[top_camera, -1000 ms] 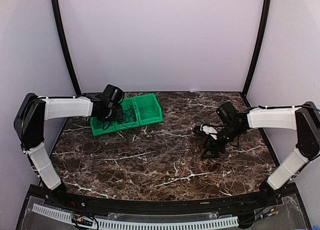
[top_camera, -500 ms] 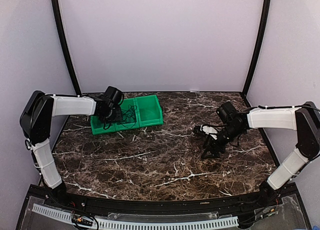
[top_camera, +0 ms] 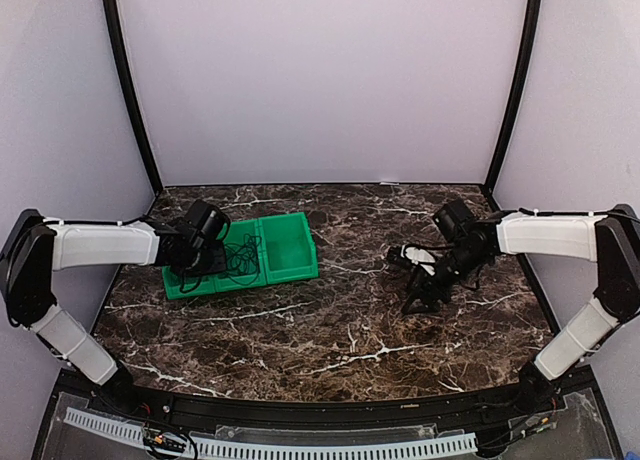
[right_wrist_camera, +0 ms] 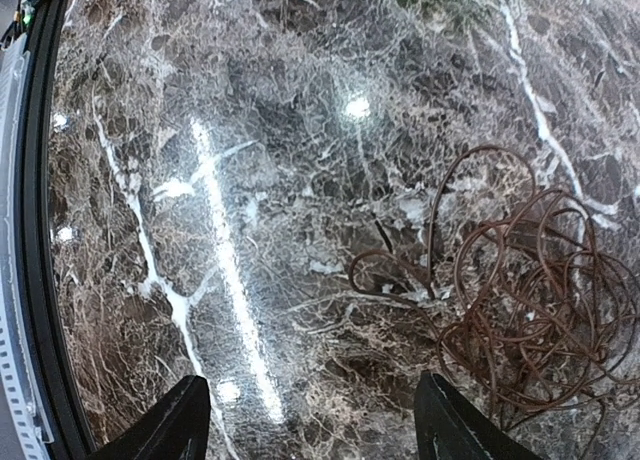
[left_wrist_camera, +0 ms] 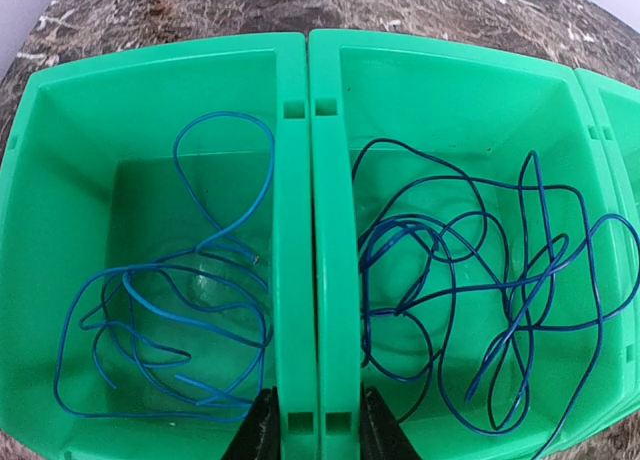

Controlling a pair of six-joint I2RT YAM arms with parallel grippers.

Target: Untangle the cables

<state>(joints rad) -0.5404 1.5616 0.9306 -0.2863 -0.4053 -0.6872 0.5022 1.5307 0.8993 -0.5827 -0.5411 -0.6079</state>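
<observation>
My right gripper will move outward to the brown heap next, then lower onto the cable's loose end on the heap's side (right_wrist_camera: 524, 402) away from the bin.
The cables lie in a green bin (left_wrist_camera: 310, 180). A light blue cable (left_wrist_camera: 170, 320) is looped in the left compartment. A dark blue-black cable (left_wrist_camera: 470, 280) is bunched in the middle one. My left gripper (left_wrist_camera: 313, 420) is shut on the double wall between those two compartments, one finger in each. From above, the left gripper (top_camera: 192, 263) sits at the bin's (top_camera: 290, 242) near left side. My right gripper (right_wrist_camera: 312, 420) stands open above bare marble, with a brown cable bunch (right_wrist_camera: 530, 300) just to its right. Seen from above, the right gripper (top_camera: 416, 298) hangs over the table's right half.
The bin's right compartment (top_camera: 288, 250) holds nothing that I can see. The marble table's near edge carries a black rail (right_wrist_camera: 40, 280) left of the right gripper. Black frame posts (top_camera: 128, 90) stand at the back corners.
The left gripper closed on the bin's dividing wall. It dragged the bin toward the front left, and the left arm folded back. The right arm barely moved.
</observation>
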